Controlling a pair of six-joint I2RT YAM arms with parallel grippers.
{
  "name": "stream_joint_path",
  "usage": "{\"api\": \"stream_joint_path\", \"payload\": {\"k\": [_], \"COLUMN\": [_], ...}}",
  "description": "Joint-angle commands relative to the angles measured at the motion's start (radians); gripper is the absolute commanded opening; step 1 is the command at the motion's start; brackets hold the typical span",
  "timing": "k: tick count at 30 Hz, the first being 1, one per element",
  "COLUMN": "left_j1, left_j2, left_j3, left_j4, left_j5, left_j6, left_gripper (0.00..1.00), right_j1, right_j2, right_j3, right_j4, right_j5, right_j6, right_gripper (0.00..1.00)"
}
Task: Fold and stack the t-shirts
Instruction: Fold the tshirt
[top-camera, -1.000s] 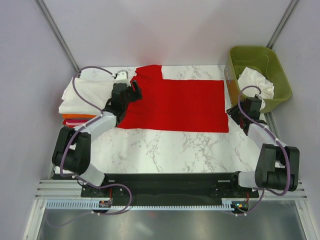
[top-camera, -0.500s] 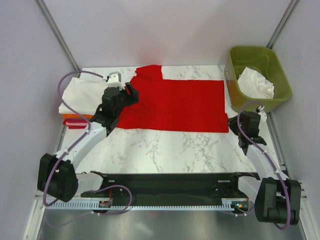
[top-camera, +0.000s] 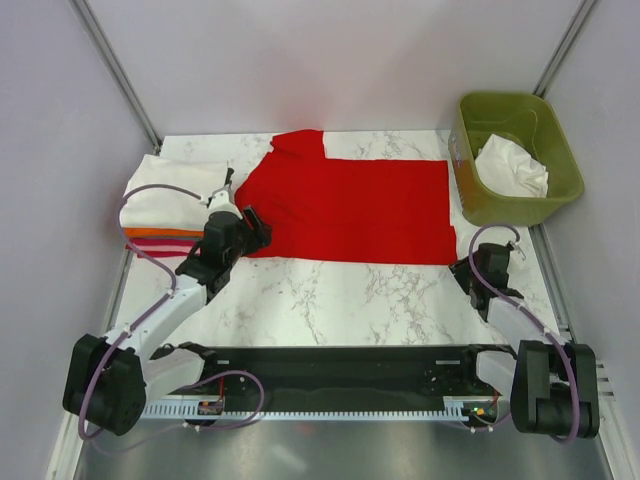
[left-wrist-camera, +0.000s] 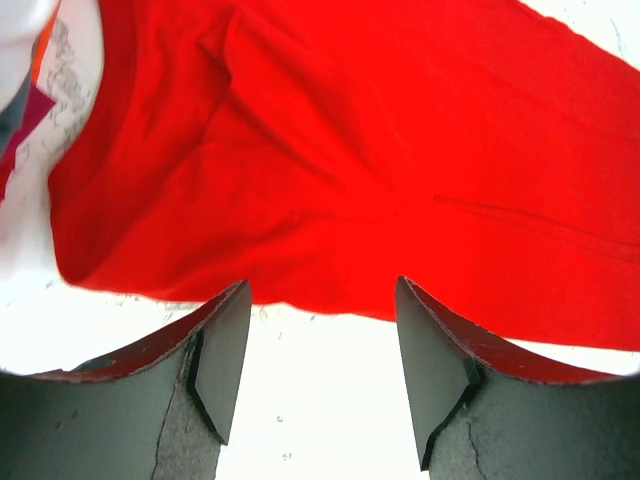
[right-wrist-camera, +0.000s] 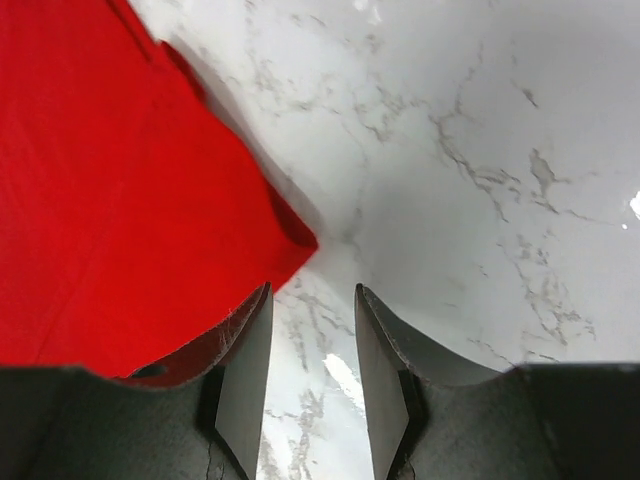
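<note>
My right gripper should next ease outward a short way onto the near corner tip of the red t-shirt, because that tip is just beyond my open fingers.
A red t-shirt (top-camera: 350, 205) lies spread on the marble table, partly folded, one sleeve at the back. My left gripper (top-camera: 252, 228) is open and empty just off the shirt's near left corner; the left wrist view shows red cloth (left-wrist-camera: 330, 160) beyond the fingertips (left-wrist-camera: 225, 345). My right gripper (top-camera: 462, 275) is open and empty just off the shirt's near right corner (right-wrist-camera: 290, 240). A stack of folded shirts, white on top over orange and pink (top-camera: 165, 200), sits at the left edge. A crumpled white shirt (top-camera: 515, 168) lies in the green bin.
The green bin (top-camera: 515, 205) stands at the back right, on the table. Grey walls enclose the table on three sides. The arm bases sit on a black rail (top-camera: 340, 365) at the near edge.
Both arms have drawn back toward the near edge. The left gripper moved from the shirt's back left to its near left corner, and the right from beside the bin to the near right corner.
</note>
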Motion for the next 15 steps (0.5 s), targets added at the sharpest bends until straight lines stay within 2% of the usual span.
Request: {"api": "stream_joint_path", "payload": {"k": [1,7,10,11,12,15], "left_j1": [-0.001,-0.001,-0.002,-0.001,-0.001,-0.002], "left_j2": [-0.051,-0.114,-0.146,-0.148,-0.151,-0.147], "left_j3": [-0.032,-0.095,-0.123,-0.129,-0.138,-0.155], "left_j4": [0.033,0.077,0.097,0.102,0.103,0.111], "left_j5": [0.010,-0.016,-0.046,-0.053,-0.068,-0.084], "left_j6": [-0.047,-0.026,-0.024,-0.022,-0.027,-0.048], "left_gripper": [0.66,0.66,0.66,0.66,0.66,0.66], "right_j1": [0.004,0.004,0.004,0.004,0.004,0.002], "right_j2": [0.053,0.156,0.180,0.185,0.191,0.185], "right_j3": [-0.025,-0.002,-0.005,-0.003,-0.002,0.009], "right_j4": [0.097,0.148,0.171,0.172,0.171,0.142], "right_j5": [0.019,0.013,0.025,0.034,0.039,0.068], "right_j6": [0.049,0.064,0.072,0.070,0.067,0.064], "right_gripper": [0.46,0.45,0.40,0.34,0.16,0.01]}}
